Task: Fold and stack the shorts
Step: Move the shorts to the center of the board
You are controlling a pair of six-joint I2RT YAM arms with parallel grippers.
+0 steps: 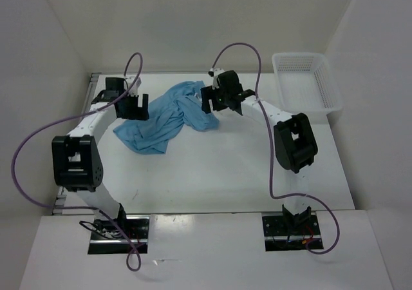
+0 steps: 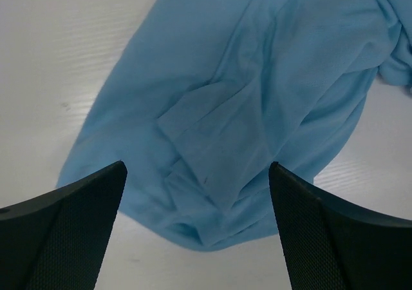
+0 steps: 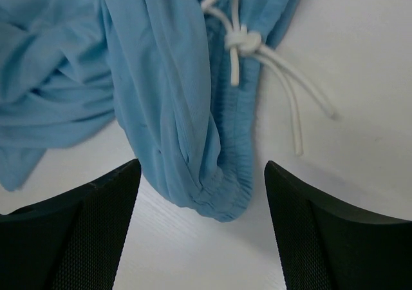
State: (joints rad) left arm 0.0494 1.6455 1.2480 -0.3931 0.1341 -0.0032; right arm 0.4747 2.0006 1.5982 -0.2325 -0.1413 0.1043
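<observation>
The near end of the bunched waistband (image 1: 212, 124) (image 3: 219, 174) lies between the right gripper's spread fingers, so the right gripper needs to lower onto that end next and close on the cloth.
The light blue shorts (image 1: 164, 119) lie crumpled on the white table at the back middle. My left gripper (image 1: 135, 106) is open and empty at their left edge; in the left wrist view a leg hem of the shorts (image 2: 238, 116) lies just beyond my spread fingers (image 2: 71, 232). My right gripper (image 1: 222, 100) is open and empty at their right end. In the right wrist view the bunched elastic waistband (image 3: 219, 174) and the knotted white drawstring (image 3: 248, 45) lie between and ahead of my fingers (image 3: 322, 232).
A white plastic mesh basket (image 1: 308, 84) stands at the back right of the table. White walls enclose the table on the left, the back and the right. Purple cables loop from both arms.
</observation>
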